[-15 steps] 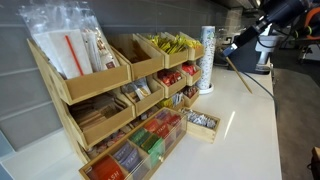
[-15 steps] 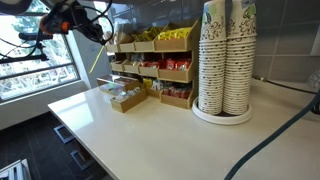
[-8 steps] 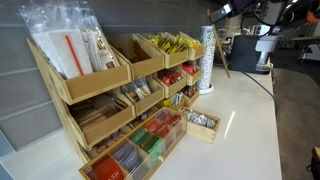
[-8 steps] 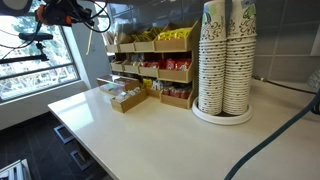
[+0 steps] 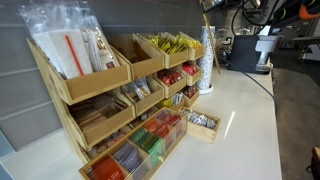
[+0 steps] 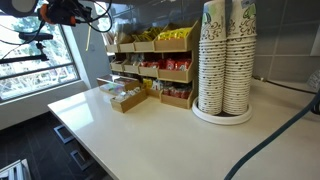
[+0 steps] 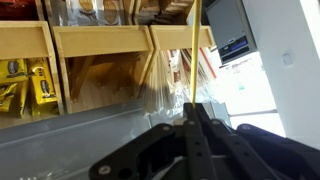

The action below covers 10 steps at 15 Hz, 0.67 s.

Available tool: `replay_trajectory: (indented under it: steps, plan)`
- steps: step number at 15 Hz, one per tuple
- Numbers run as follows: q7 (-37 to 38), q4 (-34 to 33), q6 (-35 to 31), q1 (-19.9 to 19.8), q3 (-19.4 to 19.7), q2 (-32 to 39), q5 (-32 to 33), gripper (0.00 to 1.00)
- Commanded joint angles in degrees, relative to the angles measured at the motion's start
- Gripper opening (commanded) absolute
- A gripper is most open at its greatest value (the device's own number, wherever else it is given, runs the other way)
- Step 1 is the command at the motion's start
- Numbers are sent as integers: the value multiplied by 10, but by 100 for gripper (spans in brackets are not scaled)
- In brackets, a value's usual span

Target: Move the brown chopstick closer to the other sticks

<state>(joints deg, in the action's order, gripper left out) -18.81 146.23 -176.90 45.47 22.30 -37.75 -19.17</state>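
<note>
My gripper moves across toward the wall next, over the top bin beside the yellow packets, to release the chopstick there, because the bagged sticks stand beside it.
My gripper (image 7: 190,112) is shut on the brown chopstick (image 7: 194,50), a thin light-brown stick that points straight away from the jaws in the wrist view. In an exterior view the gripper (image 6: 78,14) is high up at the far left, with the chopstick (image 6: 88,40) hanging down from it to the left of the wooden rack. In an exterior view the chopstick (image 5: 210,45) shows faintly in front of the cup stack, and the gripper is at the top edge. Other sticks in clear bags (image 5: 75,50) fill the rack's top end bin.
A tiered wooden rack (image 5: 100,92) holds packets and sachets, and it also shows in an exterior view (image 6: 160,62). A small wooden tray (image 5: 203,123) sits on the white counter. Tall stacks of paper cups (image 6: 225,60) stand on a round base.
The arm has risen and swung towards the rack with the chopstick in its jaws. The stick now hangs almost upright instead of slanted.
</note>
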Motion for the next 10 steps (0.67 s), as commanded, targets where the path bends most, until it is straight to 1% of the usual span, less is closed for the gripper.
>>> replay_trajectory:
  steps: [1,4,5,6,10]
  plan:
    - [32,-12,-29,16,11,13,13,1]
    - [49,-29,-98,49,33,34,19,1]
    - [30,-36,-122,64,38,42,-15,1]
    - [32,-41,-148,79,50,51,-16,1]
    - [48,-72,-234,163,119,86,-8,1]
